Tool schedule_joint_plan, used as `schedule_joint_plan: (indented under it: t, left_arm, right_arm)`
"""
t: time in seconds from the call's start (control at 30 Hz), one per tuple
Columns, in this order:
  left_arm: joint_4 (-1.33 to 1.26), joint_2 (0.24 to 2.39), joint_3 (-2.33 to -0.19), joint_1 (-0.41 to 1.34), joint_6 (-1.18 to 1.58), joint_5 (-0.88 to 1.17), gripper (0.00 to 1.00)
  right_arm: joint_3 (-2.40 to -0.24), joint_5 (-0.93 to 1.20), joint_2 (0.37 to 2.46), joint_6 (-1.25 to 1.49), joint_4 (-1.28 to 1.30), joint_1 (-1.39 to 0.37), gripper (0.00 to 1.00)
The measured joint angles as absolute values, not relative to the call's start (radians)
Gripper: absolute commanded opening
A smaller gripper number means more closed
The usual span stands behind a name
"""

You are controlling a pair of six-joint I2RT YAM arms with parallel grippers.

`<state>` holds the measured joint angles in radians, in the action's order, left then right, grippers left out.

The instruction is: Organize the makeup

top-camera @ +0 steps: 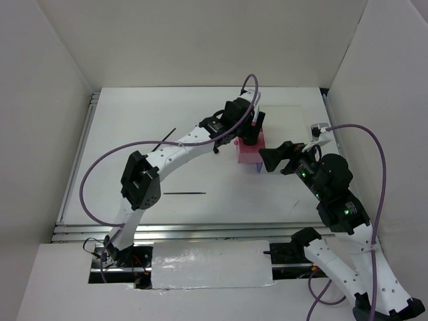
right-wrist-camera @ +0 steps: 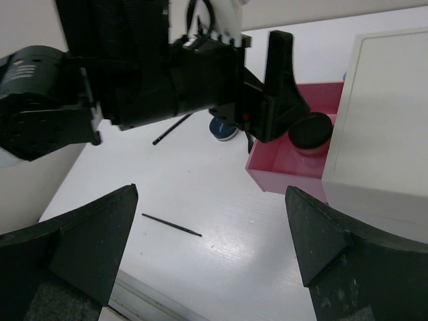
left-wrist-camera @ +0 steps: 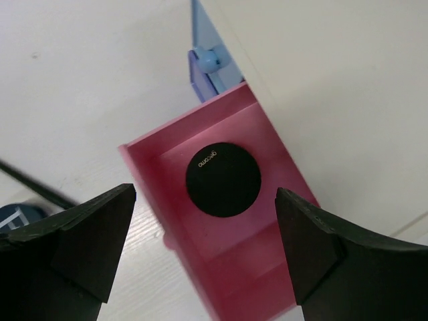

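The lid of the blue-topped compact (left-wrist-camera: 21, 217) is off to the left of my left gripper, and the compact is still outside the drawer. I should next move my left gripper to the left in its wrist view and lower it around the lid.
A round black compact (left-wrist-camera: 223, 179) lies inside the pulled-out pink drawer (left-wrist-camera: 241, 267). It also shows in the right wrist view (right-wrist-camera: 310, 130). My left gripper (left-wrist-camera: 205, 190) hangs open and empty just above the compact, one jaw on each side of the drawer. My right gripper (right-wrist-camera: 211, 188) is open and empty over the table, in front of the pink drawer (right-wrist-camera: 277, 170). A thin black pencil (right-wrist-camera: 171, 225) lies below it. A second thin pencil (right-wrist-camera: 172, 130) and a blue-topped compact (right-wrist-camera: 223, 128) lie farther back, partly hidden by my left arm.
The white box (right-wrist-camera: 381, 114) stands at the right, with a blue drawer (left-wrist-camera: 207, 63) beside the pink one. In the top view the two pencils (top-camera: 184, 194) (top-camera: 164, 140) lie left of centre. White walls close in three sides.
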<state>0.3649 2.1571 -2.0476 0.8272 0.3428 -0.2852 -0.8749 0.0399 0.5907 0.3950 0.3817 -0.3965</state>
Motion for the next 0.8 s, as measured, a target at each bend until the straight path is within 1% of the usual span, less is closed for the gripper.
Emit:
schedule_joint_plan:
  t: [0.07, 0.1, 0.23, 0.33, 0.4, 0.5, 0.6, 0.7, 0.8]
  left_arm:
    - [0.372, 2.118, -2.017, 0.827, 0.344, -0.323, 0.99]
    - [0.38, 2.083, -1.995, 0.828, 0.347, -0.373, 0.99]
    - [0.368, 1.904, -1.814, 0.819, 0.391, -0.543, 0.99]
    - [0.376, 1.787, -1.678, 0.77, 0.437, -0.588, 0.99]
    - [0.377, 1.767, -1.637, 0.713, 0.465, -0.592, 0.99]
    - [0.389, 1.808, -1.628, 0.633, 0.485, -0.569, 0.99]
    - [0.426, 1.911, -1.673, 0.574, 0.5, -0.528, 0.99]
    - [0.451, 2.018, -1.717, 0.546, 0.499, -0.479, 1.0]
    - [0.477, 2.077, -1.725, 0.532, 0.498, -0.434, 0.99]
  right_arm:
    - [-0.875, 0.038, 0.591, 0.395, 0.382, -0.397, 0.99]
    - [-0.875, 0.036, 0.592, 0.395, 0.382, -0.397, 0.99]
    - [-0.875, 0.03, 0.591, 0.395, 0.382, -0.397, 1.0]
    - [-0.875, 0.035, 0.59, 0.395, 0.382, -0.397, 1.0]
    - [-0.875, 0.041, 0.59, 0.395, 0.382, -0.397, 1.0]
    - [-0.874, 0.043, 0.583, 0.395, 0.38, -0.397, 1.0]
    - [-0.874, 0.039, 0.576, 0.393, 0.379, -0.397, 1.0]
    - [-0.877, 0.029, 0.579, 0.385, 0.383, -0.397, 1.0]
    - [-0.877, 0.029, 0.58, 0.377, 0.385, -0.397, 1.0]
